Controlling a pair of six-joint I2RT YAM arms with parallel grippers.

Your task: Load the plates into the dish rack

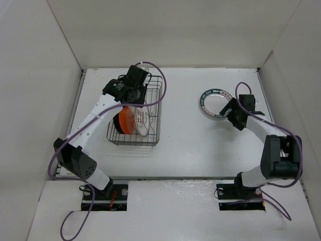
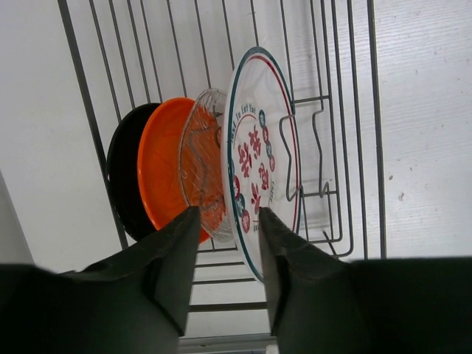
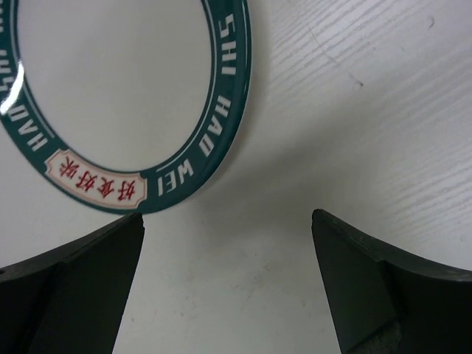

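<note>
I will move my right gripper outward to the green-rimmed plate [image 3: 110,74], onto its near lettered rim [image 3: 209,146], and close, because my open fingers are over bare table just short of the plate.
The dish rack [image 1: 156,136] stands left of centre with plates upright on edge in it. The left wrist view shows them side by side: a black plate [image 2: 122,177], an orange plate [image 2: 162,169], a clear glass plate [image 2: 203,173] and a white plate with red marks [image 2: 254,147]. My left gripper [image 2: 227,221] hangs over the rack, open. The marked plate's rim passes between its fingers, close to the right one. A green-rimmed white plate [image 1: 213,104] lies flat on the table at the right. My right gripper [image 3: 227,221] is wide open just beside that green-rimmed plate [image 3: 110,74], over bare table.
White walls enclose the table on three sides. The rack [image 2: 324,147] holds only bare wires and tines to the right of the marked plate. Purple cables loop over both arms.
</note>
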